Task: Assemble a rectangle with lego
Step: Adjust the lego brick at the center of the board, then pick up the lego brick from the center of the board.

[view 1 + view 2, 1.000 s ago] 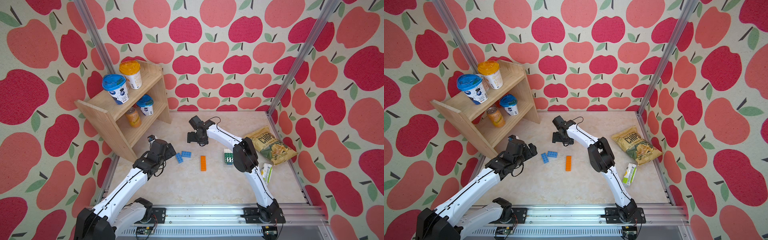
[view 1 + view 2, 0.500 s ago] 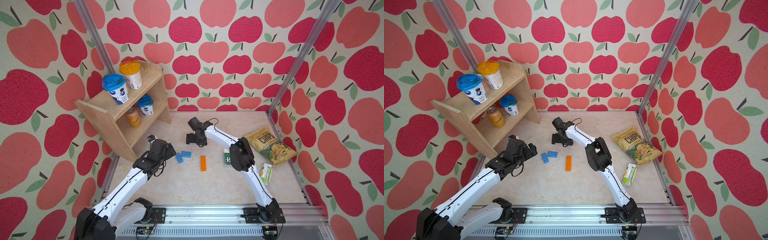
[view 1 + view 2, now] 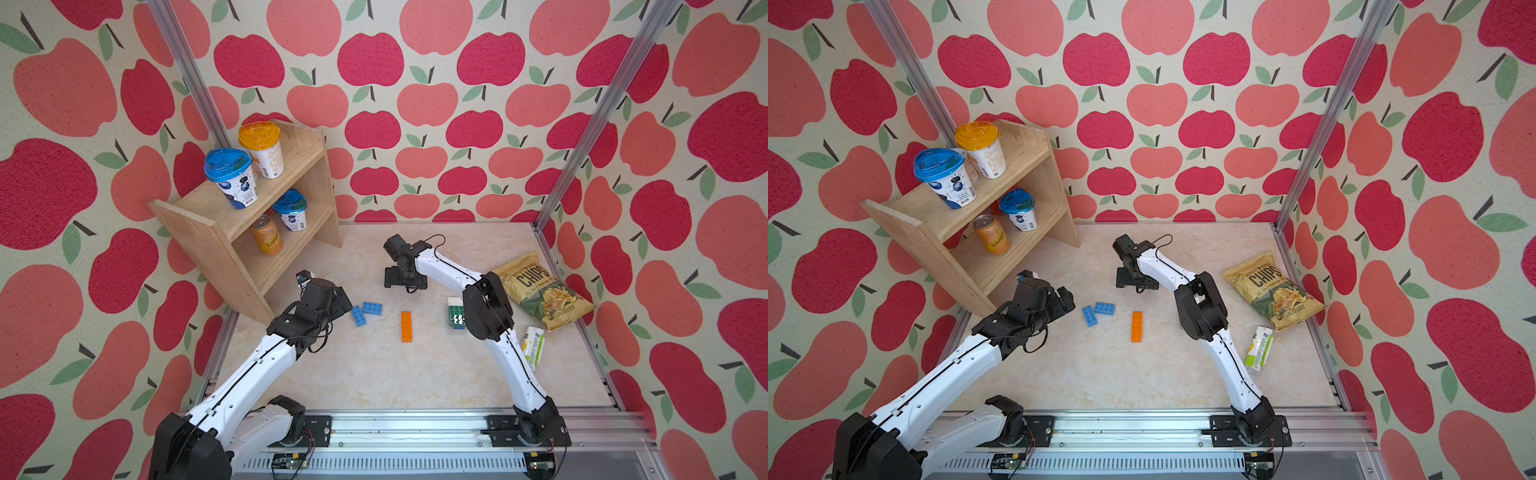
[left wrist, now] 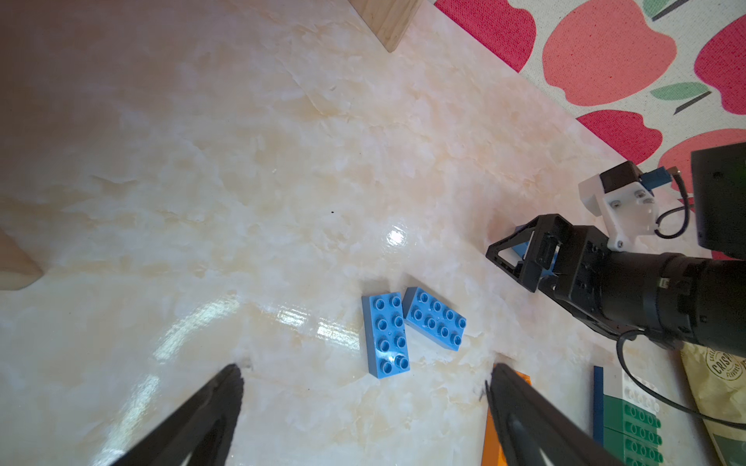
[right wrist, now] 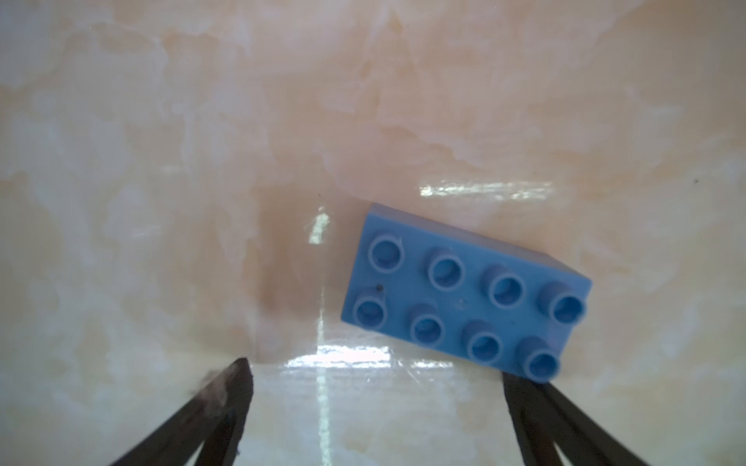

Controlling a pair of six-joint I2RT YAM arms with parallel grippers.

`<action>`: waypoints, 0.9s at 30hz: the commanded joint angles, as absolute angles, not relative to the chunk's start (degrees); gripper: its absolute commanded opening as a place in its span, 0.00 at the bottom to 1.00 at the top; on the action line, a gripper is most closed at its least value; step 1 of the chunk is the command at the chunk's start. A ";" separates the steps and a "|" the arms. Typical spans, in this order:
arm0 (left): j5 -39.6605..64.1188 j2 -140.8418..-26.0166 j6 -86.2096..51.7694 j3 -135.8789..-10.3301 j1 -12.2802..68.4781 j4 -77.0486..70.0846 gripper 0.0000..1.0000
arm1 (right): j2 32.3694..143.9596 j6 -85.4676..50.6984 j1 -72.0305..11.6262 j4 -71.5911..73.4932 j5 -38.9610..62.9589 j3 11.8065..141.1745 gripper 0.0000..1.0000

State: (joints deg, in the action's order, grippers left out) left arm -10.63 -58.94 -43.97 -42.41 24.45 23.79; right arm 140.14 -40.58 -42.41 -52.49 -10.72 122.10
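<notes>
The right gripper slides outward and slightly toward the chips bag next until its fingers straddle the third blue brick's short ends, since the brick lies beyond the fingers.
Two blue lego bricks [image 3: 358, 316] [image 3: 372, 308] lie touching at a corner on the marble table, with an orange lego brick [image 3: 406, 326] to their right. My left gripper [image 3: 345, 305] hovers just left of the blue pair, open and empty; its wrist view shows the pair [image 4: 385, 335] ahead of the spread fingers. My right gripper [image 3: 405, 284] points down at the table further back, open. A third blue brick [image 5: 464, 294] lies flat just beyond its fingertips, one corner next to a finger [image 5: 520, 387], not gripped. A green and white lego stack [image 3: 455, 311] is half hidden behind my right elbow.
A wooden shelf [image 3: 249, 232] with cups and a can stands at the back left, close to my left arm. A chips bag [image 3: 540, 291] and a small green-white carton [image 3: 533, 345] lie by the right wall. The arms' rail [image 3: 415, 428] runs along the front edge.
My right elbow has shifted slightly left, covering more of the green and white stack, and the right jaws have spread a little wider. The left arm and the bricks have not moved.
</notes>
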 commanded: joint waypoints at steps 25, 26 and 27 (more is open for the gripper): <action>-10.81 -58.52 -42.89 -43.59 24.08 24.52 0.97 | 147.47 -39.22 -38.94 -58.16 -9.94 128.94 0.77; -10.72 -58.50 -42.89 -43.52 24.08 24.51 0.97 | 147.57 -38.99 -38.94 -58.18 -9.94 129.06 0.75; -10.66 -58.53 -42.89 -43.51 24.08 24.52 0.97 | 147.79 -38.81 -38.94 -58.26 -10.02 129.22 0.74</action>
State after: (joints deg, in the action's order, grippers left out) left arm -10.61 -58.92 -43.99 -42.48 24.45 23.79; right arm 143.94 -39.35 -38.98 -56.21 -11.57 128.73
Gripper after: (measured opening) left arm 0.975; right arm 0.751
